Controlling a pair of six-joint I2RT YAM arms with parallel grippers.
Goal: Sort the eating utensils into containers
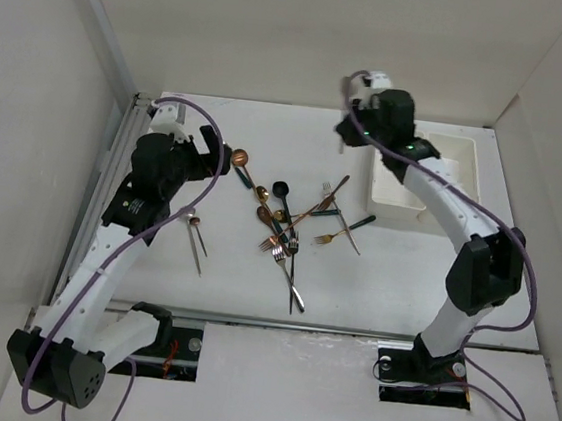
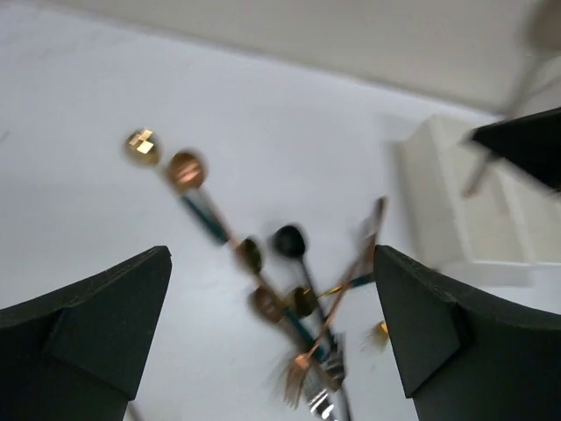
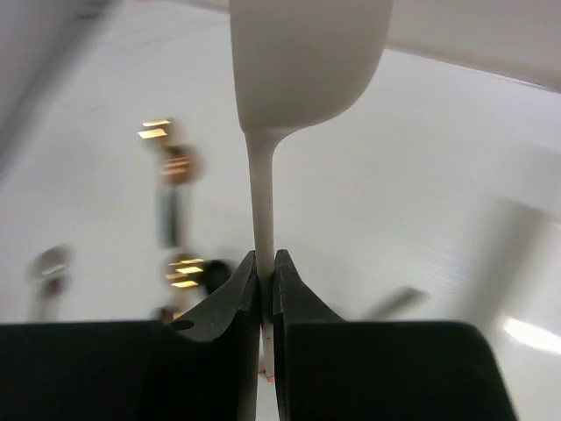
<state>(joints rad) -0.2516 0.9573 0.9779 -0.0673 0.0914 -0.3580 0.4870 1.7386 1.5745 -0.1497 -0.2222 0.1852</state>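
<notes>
The bin nearer the pile is below my right gripper, to its right in the top view, so my gripper will swing across and down into it to release.
The eating utensils (image 1: 289, 227) lie in a loose pile mid-table: gold, copper and silver forks and spoons, some with dark handles. Two spoons lie to their left. The containers (image 1: 427, 181), two joined white bins, stand at the back right. My left gripper (image 1: 217, 154) is open and empty, left of and above the pile; its view (image 2: 272, 263) shows a copper spoon (image 2: 186, 169) and a black spoon (image 2: 289, 239) between the fingers. My right gripper (image 1: 348, 132) is raised beside the bins, shut (image 3: 265, 267) on the thin stem of a white spoon-shaped utensil (image 3: 302, 53).
White walls enclose the table on the left, back and right. A metal rail (image 1: 115, 163) runs along the left edge. The bins also show blurred in the left wrist view (image 2: 456, 219). Cables hang from both arms.
</notes>
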